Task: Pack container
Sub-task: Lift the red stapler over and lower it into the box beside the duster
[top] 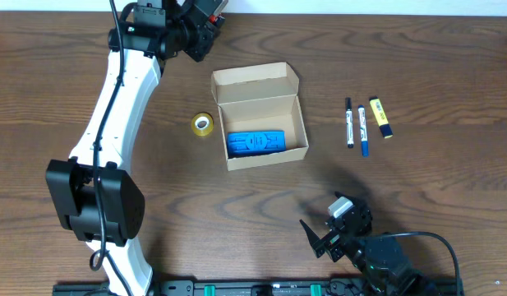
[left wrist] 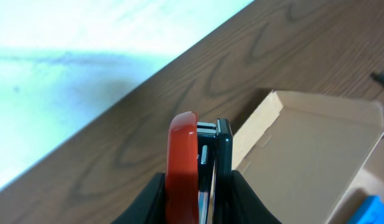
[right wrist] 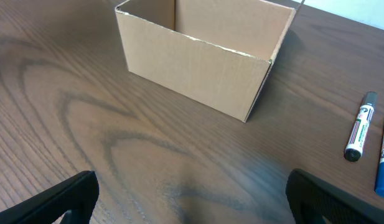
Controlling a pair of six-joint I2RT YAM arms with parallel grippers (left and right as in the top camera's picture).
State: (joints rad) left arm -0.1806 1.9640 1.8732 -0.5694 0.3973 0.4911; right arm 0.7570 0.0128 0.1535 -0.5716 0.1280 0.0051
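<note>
The bottom of the box beside the blue object (top: 248,119) is bare and lies back and below my left gripper. My left gripper needs to move back next, go down into the box and release the stapler.
The container (top: 261,115), a tan cardboard box with its flap lid open, stands mid-table with a blue object (top: 255,142) inside. My left gripper (top: 200,25) is at the far edge of the table, behind and left of the box. It is shut on a red and black object (left wrist: 182,162) that stands up between its fingers. In the left wrist view the box's open lid (left wrist: 316,143) lies to the right. My right gripper (top: 319,234) is open near the front edge. In the right wrist view only bare wood lies between its fingers (right wrist: 61,199), with the box (right wrist: 198,68) ahead.
A yellow tape roll (top: 203,125) lies just left of the box. Right of the box lie a black marker (top: 349,122), a blue marker (top: 362,130) and a yellow highlighter (top: 381,117). The two markers (right wrist: 360,134) show at the right edge of the right wrist view.
</note>
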